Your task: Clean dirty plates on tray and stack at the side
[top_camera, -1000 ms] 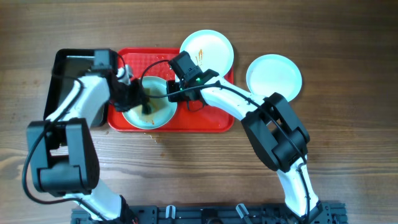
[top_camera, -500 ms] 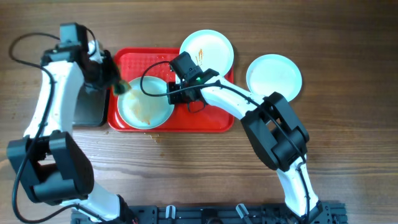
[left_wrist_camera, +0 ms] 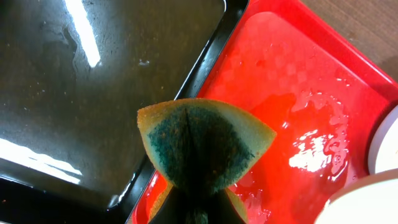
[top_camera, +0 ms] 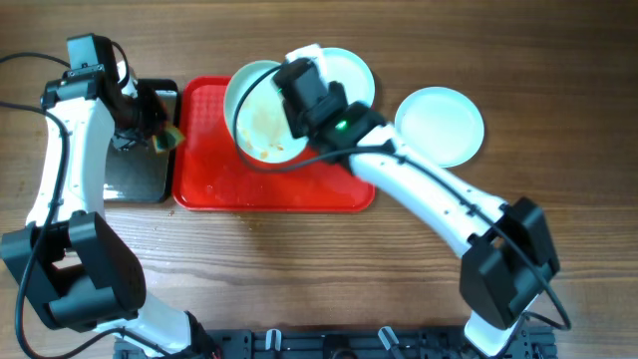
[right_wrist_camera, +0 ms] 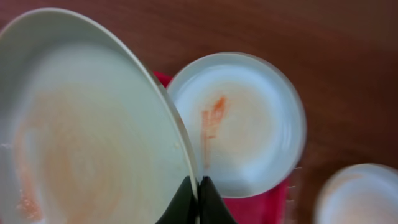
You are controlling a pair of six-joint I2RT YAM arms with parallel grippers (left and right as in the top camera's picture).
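Observation:
The tray is empty near the sponge. My right gripper needs to move toward the pan next, then bring the plate down flat on that empty part of the tray.
My right gripper (top_camera: pixel 299 105) is shut on the rim of a plate (top_camera: pixel 261 112) with orange-brown smears and holds it tilted above the back of the red tray (top_camera: pixel 269 184); in the right wrist view the plate (right_wrist_camera: pixel 81 124) fills the left and my gripper (right_wrist_camera: pixel 199 190) pinches its edge. A second sauce-streaked plate (top_camera: pixel 349 75) lies at the tray's back right corner and shows in the right wrist view (right_wrist_camera: pixel 239 121). A clean plate (top_camera: pixel 441 122) lies on the table at the right. My left gripper (top_camera: pixel 159 135) is shut on a folded green-and-yellow sponge (left_wrist_camera: pixel 202 143) over the seam between pan and tray.
A black rectangular pan (top_camera: pixel 140 165), empty but wet with drops, stands left of the tray; its rim (left_wrist_camera: pixel 205 62) touches the tray's left edge. The tray floor (left_wrist_camera: pixel 298 106) is wet. Wooden table surrounds everything.
My right gripper lifted the smeared plate off the tray and tilted it toward the back. My left gripper moved the sponge left, off the plate, to the pan's edge.

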